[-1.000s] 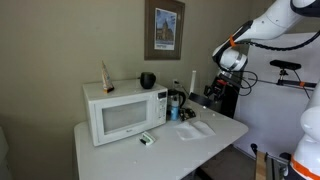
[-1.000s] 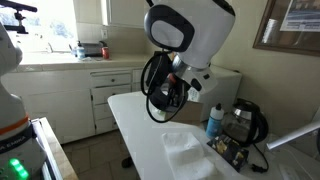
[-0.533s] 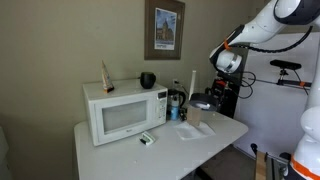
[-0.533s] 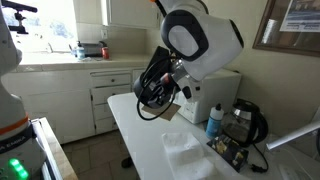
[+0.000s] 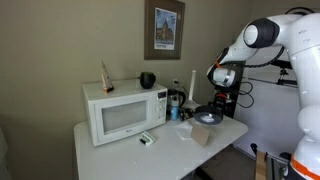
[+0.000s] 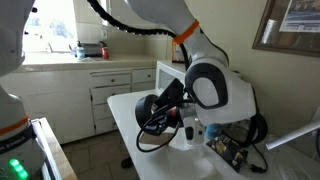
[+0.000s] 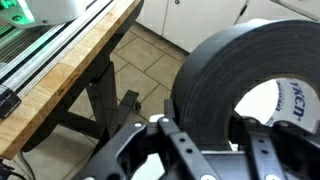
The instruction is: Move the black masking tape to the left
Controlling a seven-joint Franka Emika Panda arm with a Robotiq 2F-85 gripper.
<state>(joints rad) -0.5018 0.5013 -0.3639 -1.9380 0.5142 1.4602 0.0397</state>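
Observation:
My gripper holds the tape and will next move toward the microwave, tilting the tape upright. It will lower the tape onto the bare tabletop (image 5: 179, 142) beside the white cloth and let go, because that spot is clear.
The black masking tape (image 7: 230, 75) fills the wrist view as a thick black roll with a pale inner hole. My gripper (image 7: 205, 128) is shut on it, with one finger on the roll's outside and the other in the hole. In an exterior view the gripper (image 5: 210, 110) holds the tape (image 5: 208, 118) well above the right end of the white table (image 5: 110, 150). In an exterior view the arm's bulk covers much of the table, and the gripper (image 6: 157, 108) with the dark roll hangs over the table's near part.
A white microwave (image 5: 125, 112) stands on the table with a small black mug (image 5: 147, 79) on top. A small black-and-white box (image 5: 147, 139) lies in front of it. A white cloth (image 5: 193, 131) and a dark appliance (image 5: 177, 100) are near the gripper. Kitchen cabinets (image 6: 70, 95) stand behind.
The arm has swung lower and forward over the table's right end, carrying the tape down but still well above the surface. The gripper has stayed shut on the roll.

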